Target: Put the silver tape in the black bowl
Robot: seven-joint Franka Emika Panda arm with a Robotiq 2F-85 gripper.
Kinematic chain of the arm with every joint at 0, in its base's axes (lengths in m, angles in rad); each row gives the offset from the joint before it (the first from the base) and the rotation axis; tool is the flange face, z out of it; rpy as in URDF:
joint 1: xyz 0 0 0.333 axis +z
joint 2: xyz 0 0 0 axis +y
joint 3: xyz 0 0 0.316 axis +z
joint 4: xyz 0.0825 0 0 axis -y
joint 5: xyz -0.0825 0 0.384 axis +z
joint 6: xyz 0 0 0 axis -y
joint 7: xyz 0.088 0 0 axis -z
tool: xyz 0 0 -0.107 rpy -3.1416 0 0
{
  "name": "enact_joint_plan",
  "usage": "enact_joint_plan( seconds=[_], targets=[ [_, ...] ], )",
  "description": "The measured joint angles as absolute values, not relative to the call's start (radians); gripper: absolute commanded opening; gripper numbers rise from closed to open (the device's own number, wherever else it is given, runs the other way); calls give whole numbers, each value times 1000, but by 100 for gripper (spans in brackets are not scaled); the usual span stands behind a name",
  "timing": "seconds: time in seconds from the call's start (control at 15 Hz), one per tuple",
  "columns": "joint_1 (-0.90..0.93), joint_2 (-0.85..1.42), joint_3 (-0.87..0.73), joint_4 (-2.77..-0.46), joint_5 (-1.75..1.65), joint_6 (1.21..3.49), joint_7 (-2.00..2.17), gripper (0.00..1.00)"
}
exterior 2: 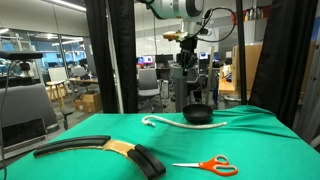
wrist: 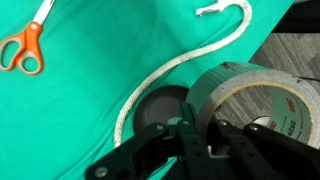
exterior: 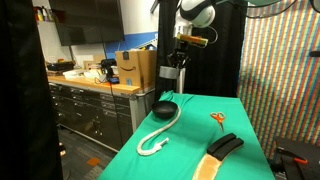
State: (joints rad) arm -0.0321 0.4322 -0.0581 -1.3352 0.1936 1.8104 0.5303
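My gripper will next bring the silver tape (exterior: 170, 79) down toward the open middle of the black bowl (exterior: 164, 109) and let go, since the tape still hangs well above the bowl's rim.
My gripper (wrist: 200, 135) is shut on the wall of the silver tape (wrist: 250, 95), a large roll with a brown cardboard core. In the wrist view the small round black bowl (wrist: 160, 105) lies just below and left of the roll, on the green cloth. In both exterior views the gripper (exterior: 172, 72) (exterior 2: 187, 68) hangs well above the black bowl (exterior: 164, 109) (exterior 2: 197, 114), with the tape (exterior: 170, 79) held at its tip.
A white rope (exterior: 160, 130) (exterior 2: 180, 121) (wrist: 190, 60) curves beside the bowl. Orange scissors (exterior: 217, 119) (exterior 2: 207, 165) (wrist: 25, 45) lie on the green table. A flat elongated black and tan object (exterior: 225, 145) (exterior 2: 100, 150) lies near the front edge. A counter with boxes (exterior: 135, 68) stands beside the table.
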Motion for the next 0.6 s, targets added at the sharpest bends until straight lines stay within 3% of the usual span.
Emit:
enact_joint_plan(
  seconds=[0.6],
  targets=[
    [-32,597,-61,-1246,197,1811,532,10]
  ],
)
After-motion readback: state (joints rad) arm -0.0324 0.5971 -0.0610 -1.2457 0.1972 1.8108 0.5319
